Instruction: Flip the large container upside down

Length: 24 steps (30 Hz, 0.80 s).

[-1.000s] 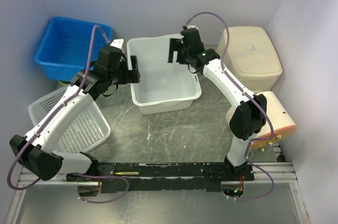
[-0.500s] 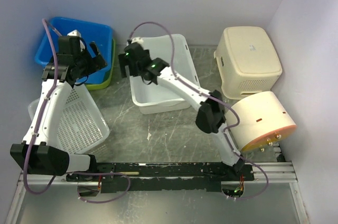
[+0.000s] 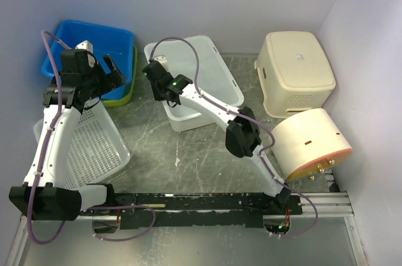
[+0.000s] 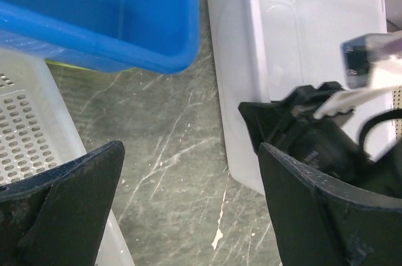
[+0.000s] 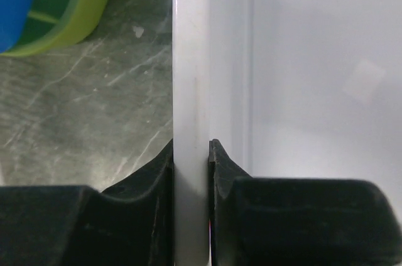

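Next, my right gripper lifts the container's held rim over toward the container's opposite rim (image 3: pixel 227 67), to its right in the top view, and releases, as the container's opening faces up.
The large container (image 3: pixel 210 74) is a white open tub in the middle of the table, mouth up. My right gripper (image 3: pixel 158 84) reaches across to its left side and is shut on the left rim. The right wrist view shows the white rim (image 5: pixel 190 78) pinched between both pads, with my right gripper (image 5: pixel 190 148) astride it. My left gripper (image 3: pixel 113 68) hangs open to the left, over bare table between the blue bin and the tub. In the left wrist view my left gripper (image 4: pixel 188 153) holds nothing, and the container (image 4: pixel 301 40) lies to its right.
A blue bin (image 3: pixel 81 43) sits at the back left on a green tray (image 3: pixel 129 84). A white perforated basket (image 3: pixel 94 147) lies under my left arm. A cream upturned basket (image 3: pixel 295 68) and a round cream drum (image 3: pixel 311 143) stand at the right.
My right gripper moved from the tub's right side to its left rim and shut on it. My left arm drew back toward the blue bin. The tub shifted slightly.
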Motion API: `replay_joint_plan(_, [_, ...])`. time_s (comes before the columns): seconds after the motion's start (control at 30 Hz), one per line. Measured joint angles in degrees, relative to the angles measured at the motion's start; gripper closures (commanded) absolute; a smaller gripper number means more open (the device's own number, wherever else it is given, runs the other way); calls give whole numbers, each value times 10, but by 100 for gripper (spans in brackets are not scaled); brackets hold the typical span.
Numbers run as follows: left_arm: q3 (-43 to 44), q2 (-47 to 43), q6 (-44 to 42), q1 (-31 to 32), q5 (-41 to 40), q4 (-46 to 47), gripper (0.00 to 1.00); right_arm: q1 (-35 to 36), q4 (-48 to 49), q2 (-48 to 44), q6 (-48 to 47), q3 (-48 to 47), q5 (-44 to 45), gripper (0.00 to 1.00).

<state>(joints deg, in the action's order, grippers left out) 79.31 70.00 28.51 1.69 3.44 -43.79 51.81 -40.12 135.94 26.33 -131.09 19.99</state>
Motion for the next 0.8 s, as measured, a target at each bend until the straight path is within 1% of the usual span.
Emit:
replay_joint_plan(0.1, [5,5,-2,0,0,-7,1,-5,7,-44,5,30,-16,100])
replay_joint_plan(0.2, [47,23,-6,0,-2,-23,1,-16,6,-83,33,32,-53,100])
replay_joint_plan(0.3, [90,25,-12,0,3,-28,1,-35,17,-125,76,35,-119,100])
replay_joint_plan(0.4, [151,30,-16,0,10,-33,1,-74,88,-199,153,111,-218,100])
replay_joint_plan(0.5, [211,40,-19,0,21,-31,1,-133,191,-263,263,211,-330,100])
replay_joint_plan(0.57, [237,47,-21,0,33,-28,1,-166,267,-280,337,263,-389,100])
replay_joint_plan(0.67, [246,52,-23,0,49,-27,1,-211,424,-287,456,363,-465,100])
replay_joint_plan(0.7, [245,55,-24,0,54,-26,1,-219,459,-286,487,389,-480,100])
replay_joint_plan(0.77, [236,60,-26,0,63,-25,1,-233,568,-286,558,447,-515,100])
replay_joint_plan(0.8, [232,62,-26,0,66,-24,1,-238,595,-287,576,460,-526,100])
